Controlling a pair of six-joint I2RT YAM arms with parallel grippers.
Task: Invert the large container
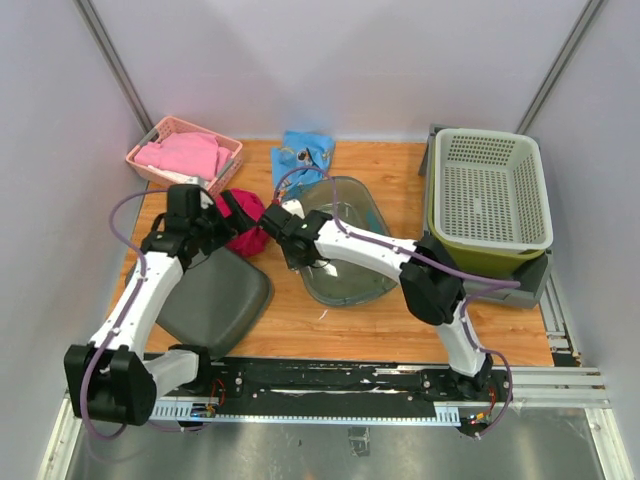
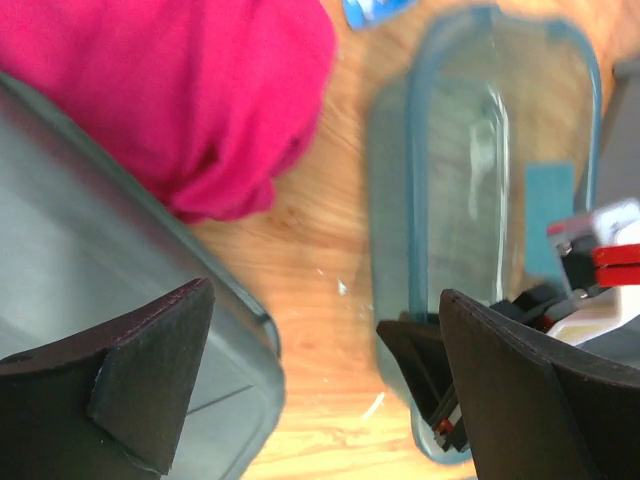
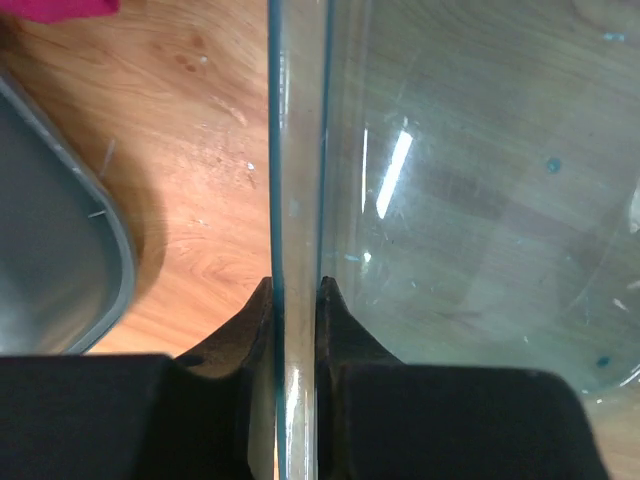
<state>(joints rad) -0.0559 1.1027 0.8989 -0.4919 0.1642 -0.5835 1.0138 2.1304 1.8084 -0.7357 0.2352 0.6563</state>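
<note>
The tub's opposite side (image 1: 376, 285) lies to the gripper's right in the top view, so my right gripper swings up and over toward it next, then will release while still raised.
The large container (image 1: 535, 277), a light grey crate, sits at the right edge of the table. Only its edges show, under an olive-green bin (image 1: 470, 255) that holds a white mesh basket (image 1: 490, 185). Neither gripper is near it. My right gripper (image 1: 300, 250) is shut on the left rim of a clear blue-tinted tub (image 1: 355, 215) at mid table. The rim is pinched between the fingers in the right wrist view (image 3: 297, 290). My left gripper (image 1: 240, 215) is open and empty, hovering over the bare wood between a dark grey lid (image 2: 90, 250) and the clear tub (image 2: 470, 200).
The dark grey lid (image 1: 215, 295) lies flat at front left. A magenta cloth (image 1: 250, 240) lies beside it. A pink basket (image 1: 185, 150) with pink cloth stands at back left. A blue bag (image 1: 305, 155) lies at back centre. White walls enclose the table.
</note>
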